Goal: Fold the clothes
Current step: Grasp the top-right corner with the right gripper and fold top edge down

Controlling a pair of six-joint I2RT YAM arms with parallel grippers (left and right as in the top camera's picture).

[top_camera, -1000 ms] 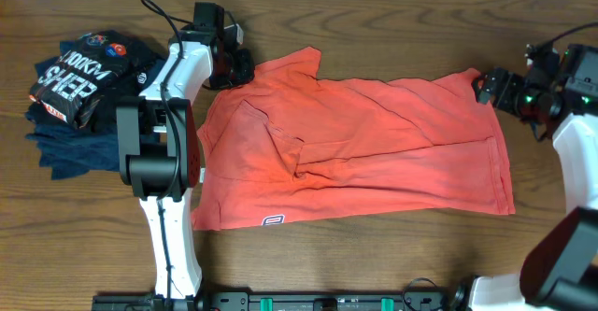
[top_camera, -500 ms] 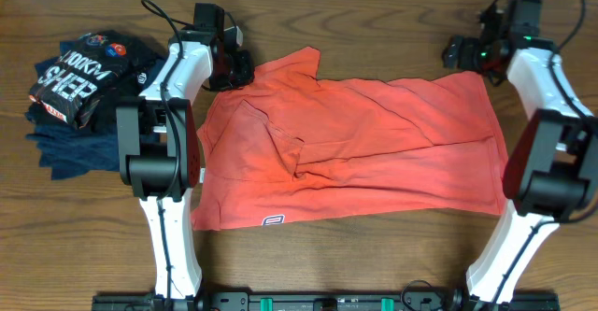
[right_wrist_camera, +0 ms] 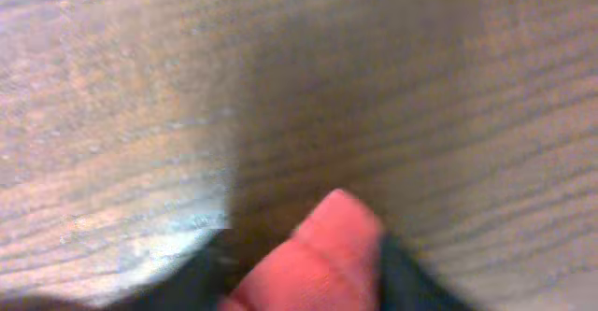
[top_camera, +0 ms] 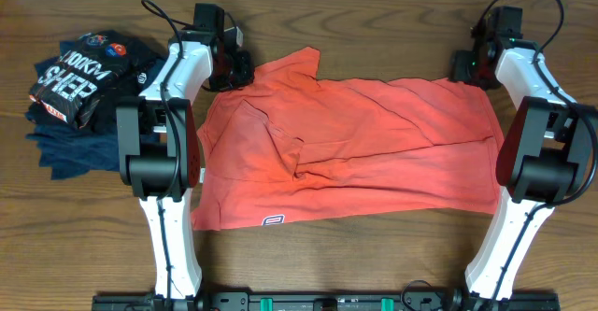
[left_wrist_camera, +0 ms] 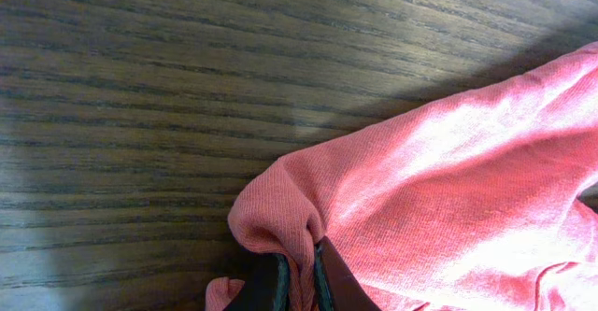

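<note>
Next, my left gripper lifts the shirt's corner back. It then lowers the corner over the shirt's near part to release it, since the shirt's far half lies spread open.
The clothes, a coral-red T-shirt (top_camera: 355, 152), lie spread and wrinkled across the middle of the table, with a small white hem patch (top_camera: 273, 220) near the front left. My left gripper (top_camera: 241, 68) sits at the shirt's far left corner. In the left wrist view it (left_wrist_camera: 301, 275) is shut on a bunched fold of the red fabric (left_wrist_camera: 448, 190). My right gripper (top_camera: 464, 68) is at the far right corner. Its wrist view is blurred: a red corner (right_wrist_camera: 318, 246) fills the gap between the dark fingers of that gripper (right_wrist_camera: 304, 278), and I cannot tell whether they pinch it.
A folded black shirt with white and red print (top_camera: 70, 82) rests on navy blue folded garments (top_camera: 75, 148) at the far left. Both white arms reach from the front edge, one along each side of the T-shirt. Bare wooden table (top_camera: 392, 255) shows in front.
My right arm has swung from the table's right edge to the shirt's far right corner, and its jaws have narrowed around that corner. The left gripper and the shirt have not moved.
</note>
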